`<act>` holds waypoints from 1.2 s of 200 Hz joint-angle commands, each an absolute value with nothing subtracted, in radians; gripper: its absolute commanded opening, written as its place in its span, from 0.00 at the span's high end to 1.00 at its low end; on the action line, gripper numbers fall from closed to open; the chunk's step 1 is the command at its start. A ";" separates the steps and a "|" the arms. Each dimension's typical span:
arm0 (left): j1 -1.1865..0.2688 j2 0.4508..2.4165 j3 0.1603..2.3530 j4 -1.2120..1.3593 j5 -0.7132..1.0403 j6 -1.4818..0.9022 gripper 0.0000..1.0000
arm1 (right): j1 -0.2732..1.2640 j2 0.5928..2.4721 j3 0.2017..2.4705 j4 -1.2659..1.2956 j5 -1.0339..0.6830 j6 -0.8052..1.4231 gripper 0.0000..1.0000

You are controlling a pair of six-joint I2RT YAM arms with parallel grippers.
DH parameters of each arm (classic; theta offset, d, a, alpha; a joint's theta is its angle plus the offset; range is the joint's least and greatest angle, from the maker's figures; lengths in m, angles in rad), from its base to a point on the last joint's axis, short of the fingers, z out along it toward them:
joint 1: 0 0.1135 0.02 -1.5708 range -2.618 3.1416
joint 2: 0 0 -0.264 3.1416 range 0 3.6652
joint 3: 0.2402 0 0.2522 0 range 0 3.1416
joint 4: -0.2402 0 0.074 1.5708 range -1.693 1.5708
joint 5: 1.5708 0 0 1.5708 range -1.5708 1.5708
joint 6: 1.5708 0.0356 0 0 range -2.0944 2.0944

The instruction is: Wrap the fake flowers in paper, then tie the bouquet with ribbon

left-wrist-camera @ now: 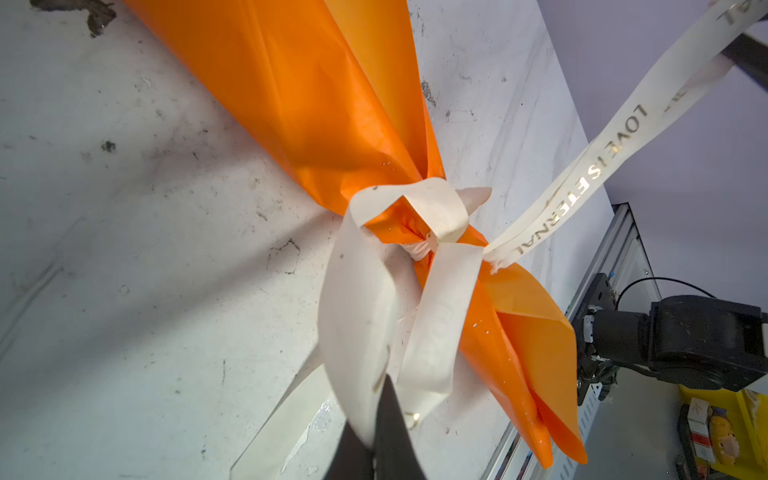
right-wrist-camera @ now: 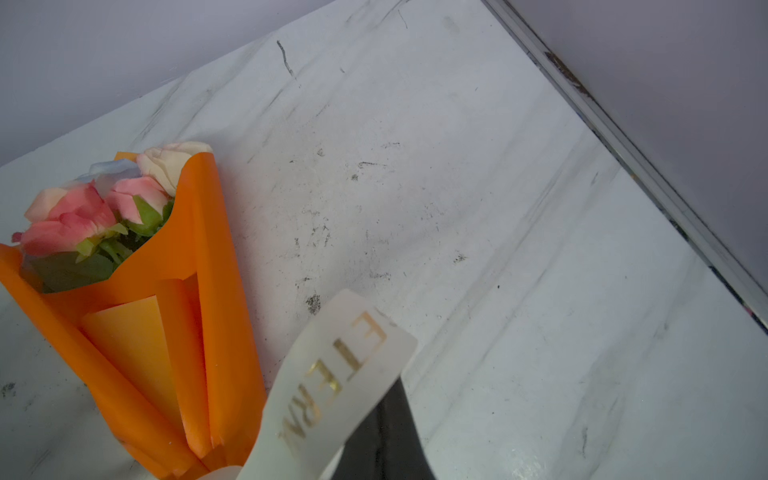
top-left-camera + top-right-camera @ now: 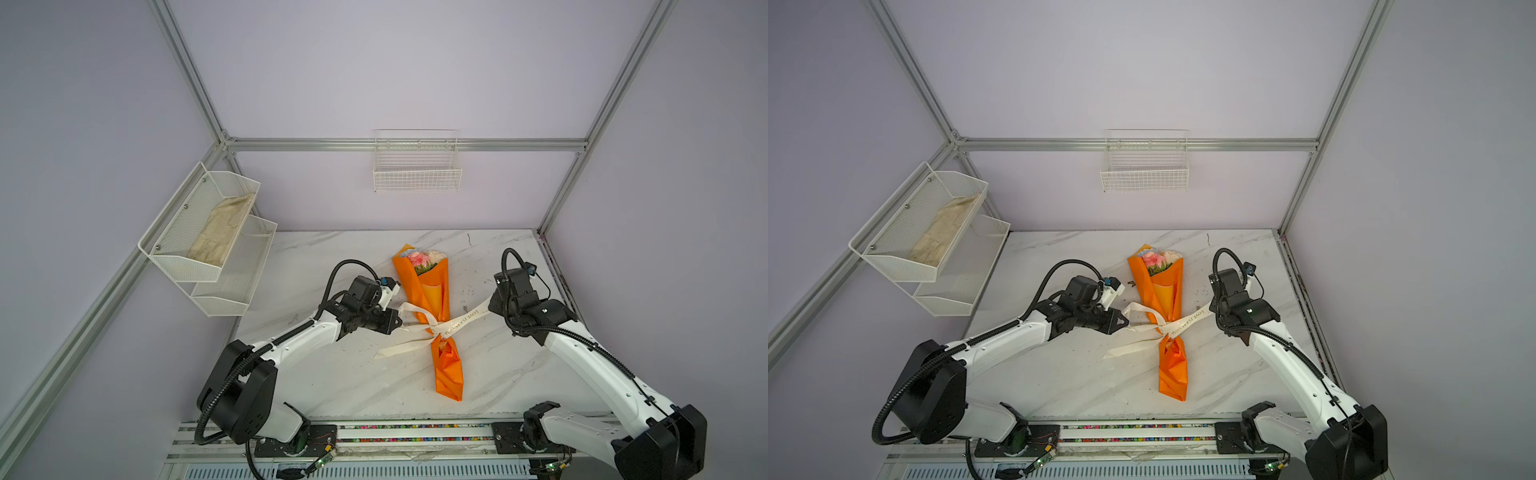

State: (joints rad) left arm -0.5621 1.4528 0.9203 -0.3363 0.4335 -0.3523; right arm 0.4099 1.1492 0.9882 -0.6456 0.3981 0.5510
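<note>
The orange wrap's facing edge [image 3: 444,299] [image 2: 233,352] lies beside my right gripper across the bare tabletop. The right gripper goes sideways toward that edge next and releases the ribbon's lettered end.
The bouquet of fake flowers [image 3: 428,291] [image 3: 1160,291] lies in the middle of the marble table in both top views, wrapped in orange paper, with pink and cream roses [image 2: 83,216] at its far end. A cream ribbon with gold lettering [image 3: 461,322] [image 3: 1187,322] is crossed in a loose knot [image 1: 440,208] round the narrow waist of the wrap. My left gripper [image 3: 400,322] [image 1: 382,415] is shut on the ribbon's left loop. Right of the bouquet, my right gripper [image 3: 490,301] [image 2: 386,415] is shut on the lettered end [image 2: 340,374], which stretches taut from the knot.
A white two-tier mesh shelf [image 3: 208,232] holding a folded cloth hangs on the left wall. A white wire basket [image 3: 417,166] hangs on the back wall. A metal rail [image 3: 415,432] runs along the table's front edge, and a frame rail borders its right side.
</note>
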 commanded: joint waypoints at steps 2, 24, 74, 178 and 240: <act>-0.555 1.441 0.996 -0.347 0.429 -0.314 1.00 | 0.409 1.239 1.065 -0.754 0.294 0.399 0.98; -0.556 1.440 0.978 -0.326 0.429 -0.323 1.00 | 0.446 1.367 1.164 -0.928 0.243 0.372 0.96; -0.555 1.437 0.957 -0.303 0.424 -0.322 1.00 | 0.619 1.459 1.369 -1.064 0.458 0.341 0.91; -0.555 1.423 0.922 -0.294 0.419 -0.322 1.00 | 0.653 1.439 1.458 -1.182 0.723 0.461 0.63; -0.556 1.424 0.916 -0.293 0.420 -0.320 1.00 | 0.517 1.254 1.184 -1.009 0.375 0.702 0.42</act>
State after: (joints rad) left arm -0.5621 1.4528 0.9199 -0.3225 0.4149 -0.3462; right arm 0.5549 1.3678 1.3056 -1.0863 0.5884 0.5785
